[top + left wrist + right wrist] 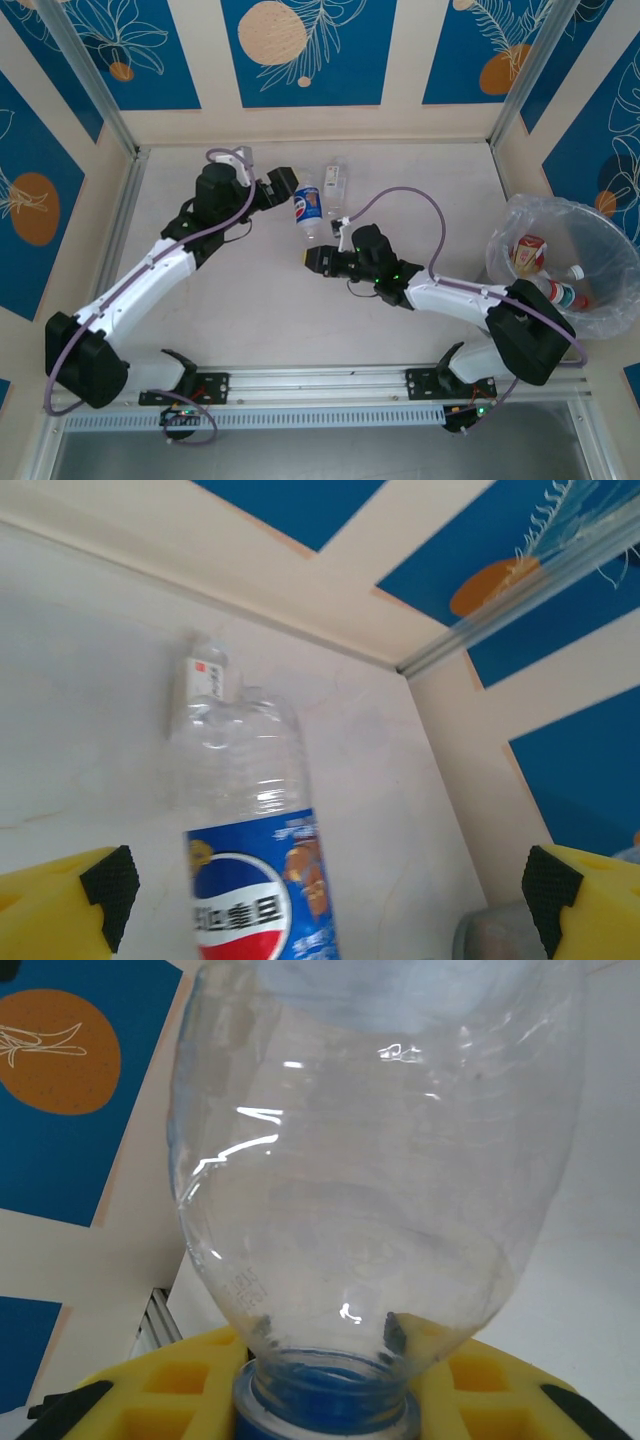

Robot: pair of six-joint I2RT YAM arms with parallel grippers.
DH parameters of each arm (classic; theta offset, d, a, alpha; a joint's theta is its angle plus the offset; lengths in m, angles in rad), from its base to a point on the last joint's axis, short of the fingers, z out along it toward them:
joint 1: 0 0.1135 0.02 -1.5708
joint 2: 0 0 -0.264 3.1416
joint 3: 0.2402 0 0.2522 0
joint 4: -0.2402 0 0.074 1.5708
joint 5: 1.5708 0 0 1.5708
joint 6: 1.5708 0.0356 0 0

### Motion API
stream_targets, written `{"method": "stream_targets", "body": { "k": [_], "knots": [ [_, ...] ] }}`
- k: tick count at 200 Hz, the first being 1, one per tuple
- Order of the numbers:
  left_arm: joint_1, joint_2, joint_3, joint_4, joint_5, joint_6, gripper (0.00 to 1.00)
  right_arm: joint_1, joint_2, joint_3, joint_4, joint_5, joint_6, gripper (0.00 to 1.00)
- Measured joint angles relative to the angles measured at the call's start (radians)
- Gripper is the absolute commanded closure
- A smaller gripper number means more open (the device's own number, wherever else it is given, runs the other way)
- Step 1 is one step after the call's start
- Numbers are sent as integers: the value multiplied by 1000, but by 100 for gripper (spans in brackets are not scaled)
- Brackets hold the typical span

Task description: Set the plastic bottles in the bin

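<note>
I should lift the Pepsi bottle and swing it over the open top of the bin across the table before my right gripper releases it.
A clear Pepsi bottle with a blue label is held up above the table. My right gripper is shut on its blue-capped neck. In the right wrist view the bottle rises from between the yellow fingers of that gripper. My left gripper stands open at the bottle's far end. In the left wrist view the labelled body sits between the widely spread jaws of that gripper, touching neither finger. A second clear bottle with a white label lies just behind. The bin stands at the right with bottles inside.
The back wall and its corner post are close behind the two bottles. An aluminium rail runs along the near table edge by the arm bases. Open tabletop lies between the arms.
</note>
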Motion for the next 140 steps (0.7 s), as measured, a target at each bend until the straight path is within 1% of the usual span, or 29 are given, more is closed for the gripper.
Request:
{"method": "stream_targets", "body": {
  "k": [30,59,110,140],
  "knots": [
    [0,-86,-117,16,-124,0,0,-28,-93,-23,-42,29,-35,100],
    [0,-111,-185,14,-192,13,0,-71,-235,-34,-100,71,-95,100],
    [0,-111,-200,27,-204,23,0,-180,-505,-34,-236,130,-220,100],
    [0,-102,-199,46,-175,34,0,-233,-636,-29,-341,158,-289,100]
  ]
}}
